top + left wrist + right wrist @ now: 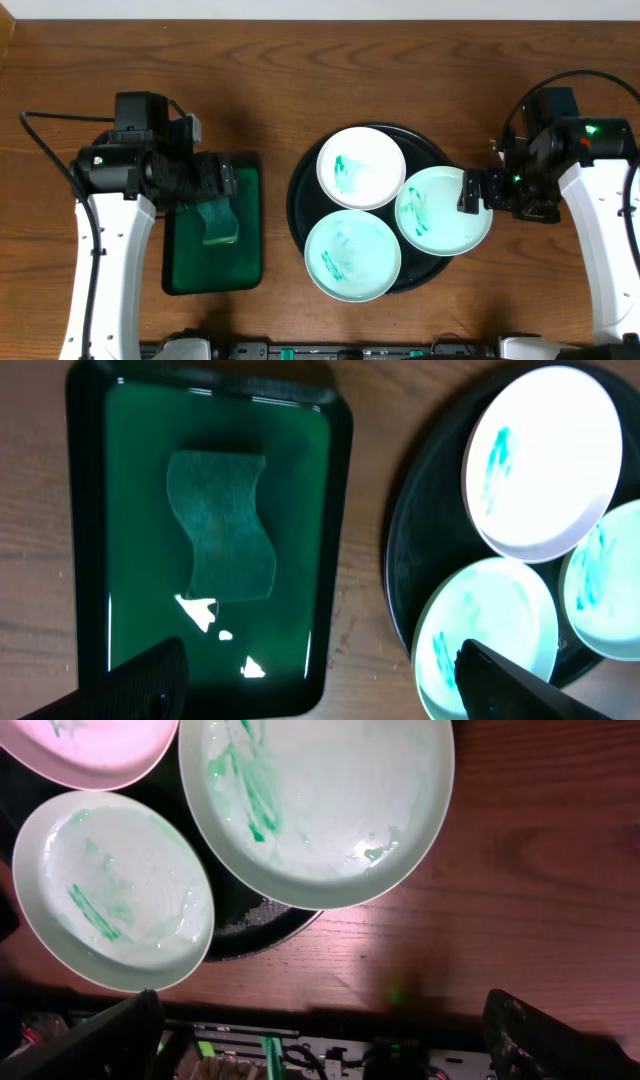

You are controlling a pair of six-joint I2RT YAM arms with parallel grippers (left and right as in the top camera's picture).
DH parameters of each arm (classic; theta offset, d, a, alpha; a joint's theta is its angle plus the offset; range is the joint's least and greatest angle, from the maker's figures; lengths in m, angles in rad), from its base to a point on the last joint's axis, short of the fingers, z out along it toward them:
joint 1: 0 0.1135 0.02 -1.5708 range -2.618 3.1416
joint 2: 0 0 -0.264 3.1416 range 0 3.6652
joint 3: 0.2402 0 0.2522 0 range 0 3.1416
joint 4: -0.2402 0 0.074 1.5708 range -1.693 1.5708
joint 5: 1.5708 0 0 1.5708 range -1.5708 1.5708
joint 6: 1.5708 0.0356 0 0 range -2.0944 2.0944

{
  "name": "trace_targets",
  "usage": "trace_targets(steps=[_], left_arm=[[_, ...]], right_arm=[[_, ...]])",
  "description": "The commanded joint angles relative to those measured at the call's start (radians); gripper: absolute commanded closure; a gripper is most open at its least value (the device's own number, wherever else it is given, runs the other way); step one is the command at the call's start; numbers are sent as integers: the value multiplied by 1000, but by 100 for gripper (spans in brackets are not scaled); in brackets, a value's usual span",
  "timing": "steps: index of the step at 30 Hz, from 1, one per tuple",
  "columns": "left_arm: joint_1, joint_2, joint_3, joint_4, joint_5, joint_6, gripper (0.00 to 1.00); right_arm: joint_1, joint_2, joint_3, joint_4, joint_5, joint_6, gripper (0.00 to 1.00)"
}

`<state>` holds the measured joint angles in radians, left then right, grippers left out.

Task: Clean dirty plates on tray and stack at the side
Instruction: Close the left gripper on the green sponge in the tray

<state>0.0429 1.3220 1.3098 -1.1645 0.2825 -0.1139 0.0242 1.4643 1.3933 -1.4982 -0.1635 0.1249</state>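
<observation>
The plates on the round tray (pixel 298 200) still have smears on them, so the left gripper will go down into the green tray next, its open fingers on either side of the green sponge's middle (pixel 217 218).
A black round tray (pixel 298 200) holds three dirty plates with green smears: a white plate (pixel 360 167), a mint plate (pixel 443 210) at the right and a mint plate (pixel 352 256) at the front. A green sponge (pixel 218 222) lies in a green rectangular tray (pixel 245 250) at the left. My left gripper (pixel 215 182) is open and empty above that tray; in the left wrist view its jaws (pixel 325 690) hover near the sponge (pixel 222 525). My right gripper (pixel 470 192) is open and empty over the right plate's outer edge; in the right wrist view its jaws (pixel 320 1040) are apart from that plate (pixel 315 805).
The left wrist view shows the white plate (pixel 545 460), the front mint plate (pixel 490 635) and the round tray's rim (pixel 410 540). The right wrist view shows the front mint plate (pixel 112 890) and the table's front edge with hardware below. Bare wood surrounds both trays.
</observation>
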Motion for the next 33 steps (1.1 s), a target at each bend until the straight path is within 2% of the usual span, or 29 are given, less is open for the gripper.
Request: trace_targets(steps=[1,5,6,7,12,16,23,29,33], left_arm=[[-3,0,3,11,-8,19,14],[-3,3,3,6,-11,22,15],[-3,6,3,7,-25,24,4],[-3,10,3,6,-45,24,3],[-3,55,3,3,-69,14,3],[-3,99,3,5,-34,11,3],[-3,121,3,4,-32,12,7],[-3,121,3,8,-32,12,3],[-3,121,3,-1,-37,15,22]], right_arm=[[-4,-2,17,2,2,8,1],[-4,-2,17,2,2,8,1],[-4,-2,17,2,2,8,1],[-4,-2,17,3,2,8,1],[-4,-2,17,10,2,-9,1],[-4,-2,17,14,2,-10,1],[-4,-2,17,19,2,-10,1],[-4,-2,17,25,2,-10,1],[-4,-2,17,24,2,-10,1]])
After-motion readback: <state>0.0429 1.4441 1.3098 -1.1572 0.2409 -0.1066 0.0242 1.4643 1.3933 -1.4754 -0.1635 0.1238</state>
